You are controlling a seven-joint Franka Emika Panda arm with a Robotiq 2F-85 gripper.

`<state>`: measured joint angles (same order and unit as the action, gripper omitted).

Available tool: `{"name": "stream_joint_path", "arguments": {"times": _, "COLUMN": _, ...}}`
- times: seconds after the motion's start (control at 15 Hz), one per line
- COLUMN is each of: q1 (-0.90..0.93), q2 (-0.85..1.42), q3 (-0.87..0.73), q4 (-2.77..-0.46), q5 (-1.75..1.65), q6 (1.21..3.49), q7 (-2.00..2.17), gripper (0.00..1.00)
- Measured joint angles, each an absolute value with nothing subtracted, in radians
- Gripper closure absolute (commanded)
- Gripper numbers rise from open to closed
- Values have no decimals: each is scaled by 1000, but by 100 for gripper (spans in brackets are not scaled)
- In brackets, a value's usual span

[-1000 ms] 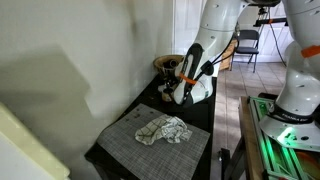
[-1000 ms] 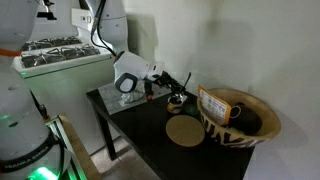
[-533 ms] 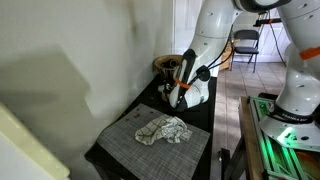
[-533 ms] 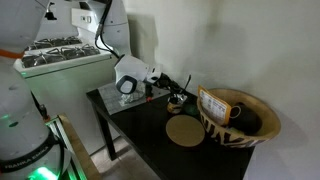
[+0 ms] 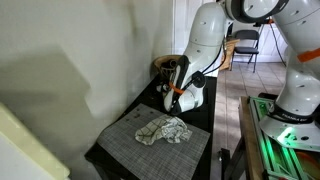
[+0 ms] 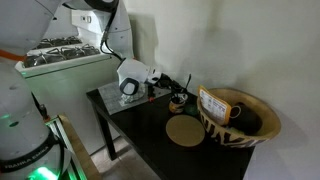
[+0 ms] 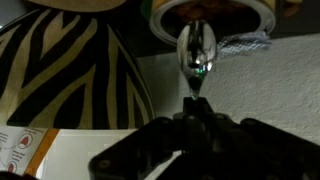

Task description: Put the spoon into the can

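Note:
Next I will move my gripper down toward the can's opening (image 7: pixel 207 12) to release the spoon (image 7: pixel 196 50) inside, because the spoon's bowl so far only overlaps the can's rim.
In the wrist view my gripper (image 7: pixel 193 122) is shut on the handle of a metal spoon (image 7: pixel 196 50), whose bowl points up toward the can (image 7: pixel 212 14), a white-rimmed round can with a dark inside at the top edge. The spoon's bowl overlaps the can's near rim. In an exterior view the gripper (image 6: pixel 168 87) reaches across the black table toward the small can (image 6: pixel 178 99). In an exterior view the gripper (image 5: pixel 172 82) hangs just before the can, which the arm hides there.
A large zebra-striped bowl (image 6: pixel 240 118) stands beside the can and fills the left of the wrist view (image 7: pixel 70 70). A round cork coaster (image 6: pixel 184 131) lies on the black table (image 6: pixel 130 120). A crumpled cloth (image 5: pixel 163 129) lies on a grey mat (image 5: pixel 150 148). A wall runs along the table.
The arm has shifted slightly toward the can with the spoon still held. The cloth, coaster and bowl have not moved.

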<state>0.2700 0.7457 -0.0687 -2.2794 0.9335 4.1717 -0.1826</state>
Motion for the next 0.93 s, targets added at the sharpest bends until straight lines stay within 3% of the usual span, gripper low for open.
{"name": "stream_joint_path", "arguments": {"times": 0.93, "q1": 296, "q2": 831, "q3": -45, "q4": -2148, "q5": 1150, "q6": 4129, "q7": -452, "gripper": 98}}
